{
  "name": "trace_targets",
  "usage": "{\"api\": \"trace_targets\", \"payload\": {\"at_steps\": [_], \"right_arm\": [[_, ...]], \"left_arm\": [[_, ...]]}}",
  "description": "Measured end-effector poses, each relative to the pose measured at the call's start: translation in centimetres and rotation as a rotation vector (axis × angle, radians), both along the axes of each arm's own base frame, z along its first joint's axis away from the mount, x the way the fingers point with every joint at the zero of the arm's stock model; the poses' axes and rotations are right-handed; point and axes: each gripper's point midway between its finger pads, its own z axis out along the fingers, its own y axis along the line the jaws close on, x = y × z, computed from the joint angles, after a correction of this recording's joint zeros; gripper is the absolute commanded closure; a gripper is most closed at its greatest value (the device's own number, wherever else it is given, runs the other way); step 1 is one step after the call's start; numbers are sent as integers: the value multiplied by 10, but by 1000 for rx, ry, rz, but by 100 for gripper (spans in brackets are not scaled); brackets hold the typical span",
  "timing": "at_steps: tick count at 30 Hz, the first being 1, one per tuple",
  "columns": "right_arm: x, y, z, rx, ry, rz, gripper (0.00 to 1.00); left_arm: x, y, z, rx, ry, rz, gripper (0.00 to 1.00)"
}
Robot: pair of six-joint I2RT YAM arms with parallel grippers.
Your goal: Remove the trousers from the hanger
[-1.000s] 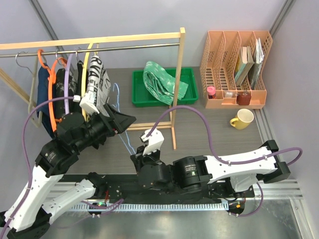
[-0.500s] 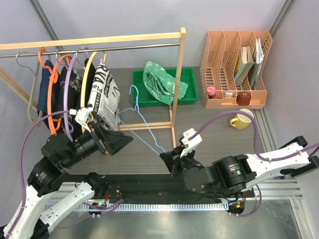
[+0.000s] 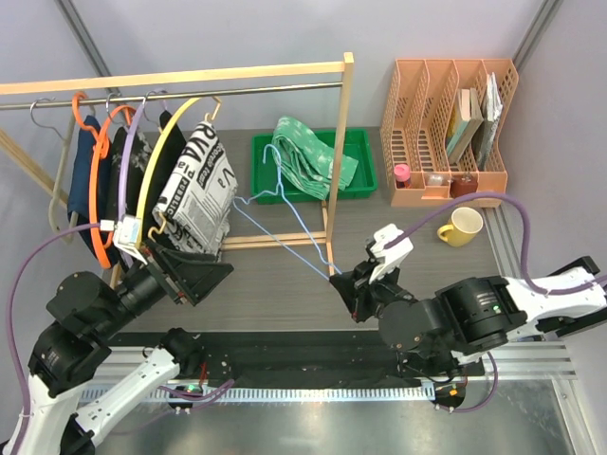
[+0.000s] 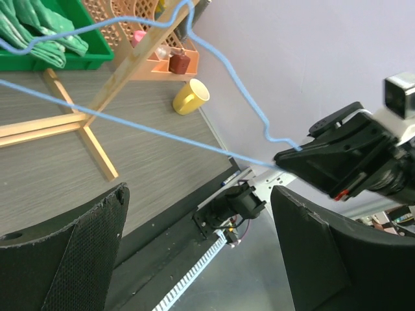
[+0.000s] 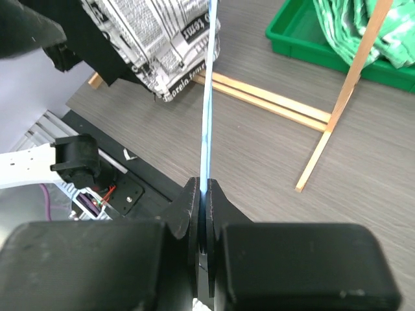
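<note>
I should tilt my right gripper upward, swing the hanger's hook outward onto the bar's empty part by the rack's post (image 3: 318,86), and let go, because the light blue hanger (image 3: 285,239) is bare.
The trousers (image 3: 305,156) are a green, whitish-mottled heap lying in the green tray (image 3: 261,185) behind the rack; they also show in the left wrist view (image 4: 39,29) and the right wrist view (image 5: 353,29). The light blue wire hanger (image 3: 285,239) is bare and held in the air, its hook near the tray. My right gripper (image 3: 343,282) is shut on the hanger's lower wire (image 5: 209,97), which runs up from the closed jaws (image 5: 206,194). My left gripper (image 3: 204,270) is wide open and empty (image 4: 201,259), left of the hanger and apart from it.
A wooden clothes rack (image 3: 337,161) carries orange and yellow hangers and a newspaper-print garment (image 3: 199,190) at the left. An orange file organiser (image 3: 446,133) stands at the back right, with a yellow mug (image 3: 460,226) in front of it.
My right gripper has carried the blue hanger to the right, away from the left gripper. My left gripper has drawn back to the left and toward the front, open and empty.
</note>
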Motion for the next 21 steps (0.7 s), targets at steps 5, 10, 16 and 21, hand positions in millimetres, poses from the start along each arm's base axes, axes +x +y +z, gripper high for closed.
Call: {"api": "trace_targets", "payload": {"at_steps": [5, 10, 16, 21], "right_arm": [[4, -12, 39, 19, -19, 8, 99], [9, -24, 84, 78, -45, 15, 99], [15, -36, 101, 92, -81, 23, 99], [17, -43, 95, 118, -106, 33, 99]], "left_arm": [[0, 6, -5, 18, 8, 25, 11], [-1, 10, -9, 30, 14, 42, 11], [-2, 11, -9, 20, 17, 42, 12], [-1, 10, -9, 13, 20, 41, 12]]}}
